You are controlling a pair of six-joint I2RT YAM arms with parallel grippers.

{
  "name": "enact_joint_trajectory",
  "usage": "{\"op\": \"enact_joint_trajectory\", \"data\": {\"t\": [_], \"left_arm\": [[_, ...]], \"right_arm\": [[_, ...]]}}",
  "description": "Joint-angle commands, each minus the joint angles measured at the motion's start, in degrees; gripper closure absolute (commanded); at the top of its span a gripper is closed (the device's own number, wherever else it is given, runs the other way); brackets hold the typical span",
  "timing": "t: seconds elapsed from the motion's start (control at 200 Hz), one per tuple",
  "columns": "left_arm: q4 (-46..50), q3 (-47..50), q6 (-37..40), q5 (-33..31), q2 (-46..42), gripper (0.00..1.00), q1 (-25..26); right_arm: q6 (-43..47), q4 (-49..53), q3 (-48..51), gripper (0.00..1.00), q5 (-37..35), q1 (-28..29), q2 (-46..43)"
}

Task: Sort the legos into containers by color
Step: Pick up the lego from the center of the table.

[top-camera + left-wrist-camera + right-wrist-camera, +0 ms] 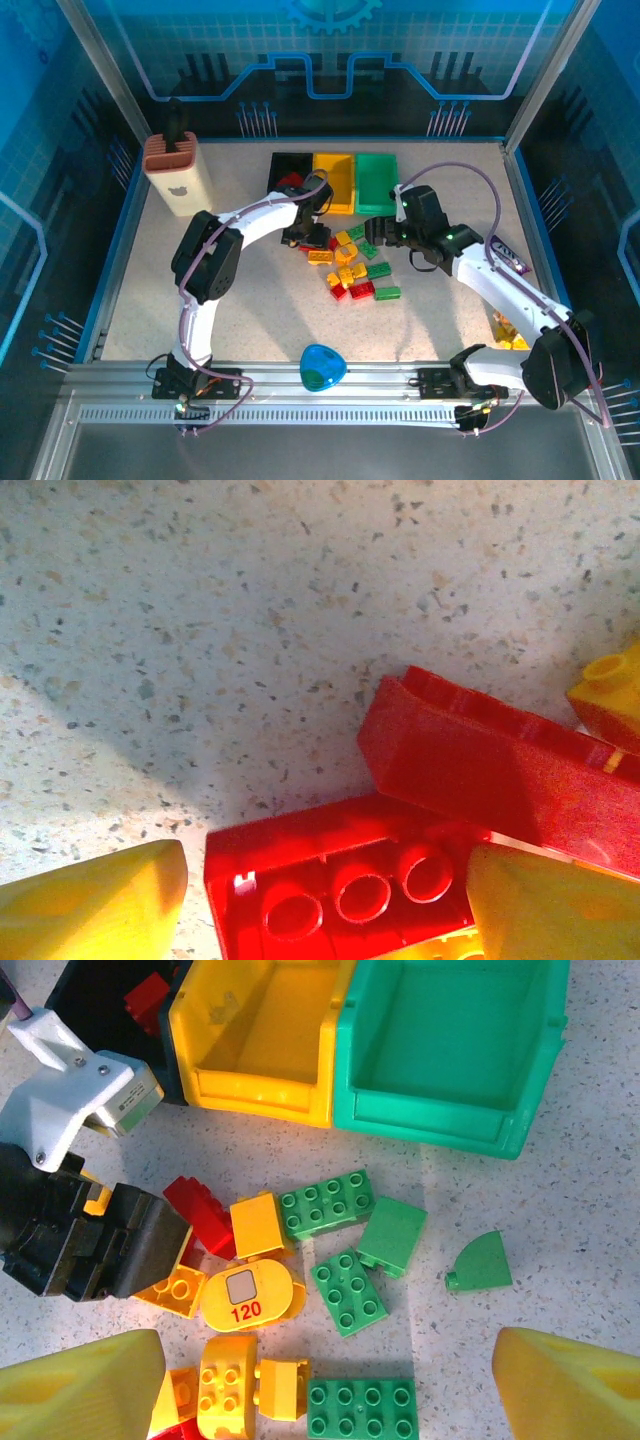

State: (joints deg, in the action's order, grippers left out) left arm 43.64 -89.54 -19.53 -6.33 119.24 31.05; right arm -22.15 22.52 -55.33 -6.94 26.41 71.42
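Note:
The upturned red brick [340,880] is next for my left gripper, which I will lower slightly around it before I close both fingers on it.
The legos [355,265] lie in a loose red, yellow and green pile in front of the black [283,163], yellow [333,172] and green [377,180] containers. My left gripper [312,238] is low at the pile's left edge. Its yellow fingers [95,900] stand open on either side of an upturned red brick [340,880], with a gap on the left side. A second red brick [480,765] leans beside it. My right gripper [328,1350] hovers open over the green bricks, with nothing [362,1410] between its fingers [570,1390]. A red brick [150,995] lies in the black bin.
A cream block with a brown top [178,170] stands at the back left. A blue-green disc [322,366] lies near the front edge, and snack packets [508,330] at the right. A yellow piece marked 120 [250,1295] sits close to the left gripper's body [90,1240].

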Motion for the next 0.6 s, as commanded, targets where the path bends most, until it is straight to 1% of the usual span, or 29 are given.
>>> {"op": "enact_joint_trajectory", "data": {"t": [0.0,0.165,0.34,0.43,0.47,0.505,0.595], "left_arm": [[0.38,-0.99,-0.51,2.60,1.50,0.25,0.51],[0.91,-1.52,-0.96,2.41,2.72,0.27,0.54],[0.66,-0.01,-1.54,2.36,2.78,0.28,0.53],[-0.03,0.84,-1.74,2.46,2.46,0.31,0.52],[-0.20,0.95,-1.83,2.46,2.49,0.34,0.57],[-0.26,1.03,-1.83,2.45,2.44,0.39,0.59],[-0.39,0.88,-1.72,2.81,2.26,0.55,0.58]], "right_arm": [[-0.88,-1.53,1.23,0.14,0.90,-1.01,-1.42],[-1.18,-1.77,1.54,0.14,1.07,-1.28,-1.36],[-1.36,-1.96,2.19,0.14,1.14,-1.54,-1.92],[-1.39,-2.00,2.24,0.14,1.07,-1.63,-2.08],[-1.44,-2.05,2.24,0.15,1.10,-1.66,-2.07],[-1.49,-2.05,2.32,0.15,1.18,-1.72,-2.07],[-1.75,-2.21,2.40,0.15,1.44,-1.72,-2.19]]}}
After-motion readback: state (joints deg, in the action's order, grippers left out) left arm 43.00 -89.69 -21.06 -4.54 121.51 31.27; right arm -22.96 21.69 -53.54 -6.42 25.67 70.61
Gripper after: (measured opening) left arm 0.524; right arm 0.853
